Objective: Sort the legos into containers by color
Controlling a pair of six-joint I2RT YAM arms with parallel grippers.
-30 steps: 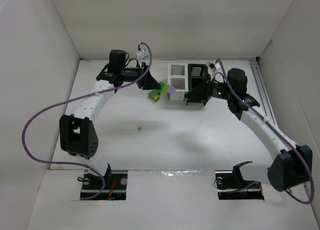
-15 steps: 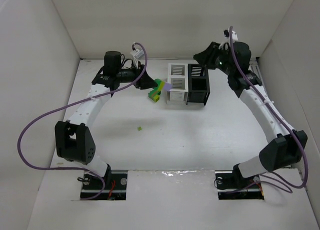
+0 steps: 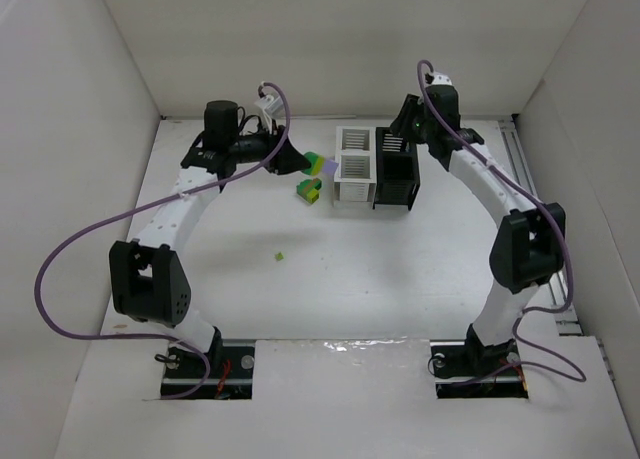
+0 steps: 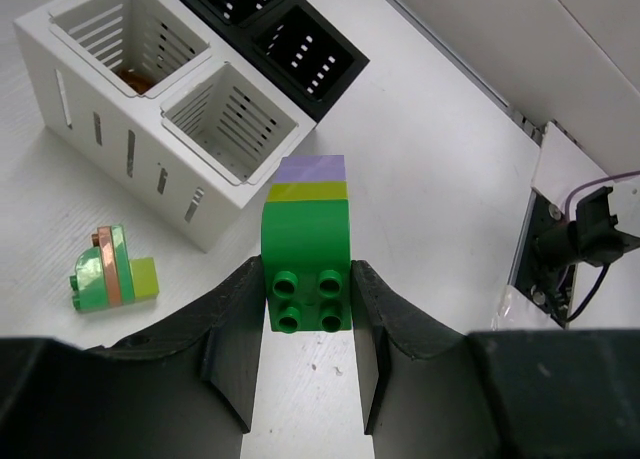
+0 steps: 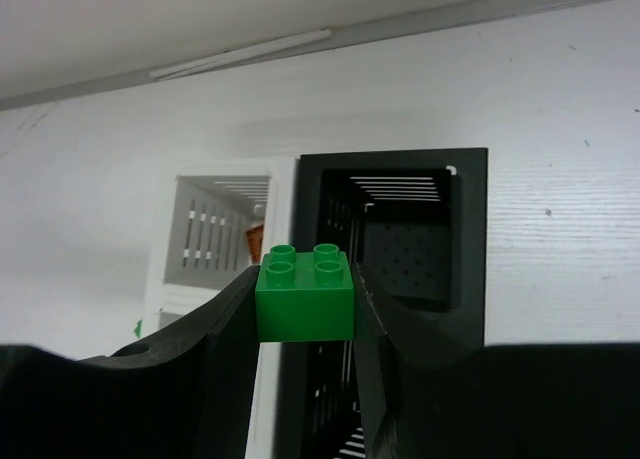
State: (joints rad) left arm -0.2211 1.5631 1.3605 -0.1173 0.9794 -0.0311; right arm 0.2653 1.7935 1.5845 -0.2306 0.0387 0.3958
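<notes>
The robot's right gripper will lower the single green brick toward the opening of the far black bin (image 3: 393, 142) (image 5: 390, 239) and open, since that bin is empty.
My left gripper (image 4: 308, 301) is shut on a stack of legos (image 4: 306, 241): a green brick with a yellow-green and a lavender layer on its far end. It hangs just left of the containers (image 3: 375, 166), two white bins on the left and two black on the right. A second stack (image 3: 308, 190) of green, yellow-green and orange-brown lies on the table below it. Over the far black bin (image 5: 405, 229), my right gripper (image 5: 305, 297) is shut on a single green brick (image 5: 305, 299). An orange-brown brick (image 5: 255, 241) lies in the far white bin.
A tiny yellow-green piece (image 3: 279, 255) lies alone on the white table to the left of centre. White walls close in the table on three sides. A metal rail (image 3: 522, 164) runs along the right edge.
My right arm has come down a little and swung back above the far black bin, still holding the green brick. The left gripper drew its stack slightly back and left.
</notes>
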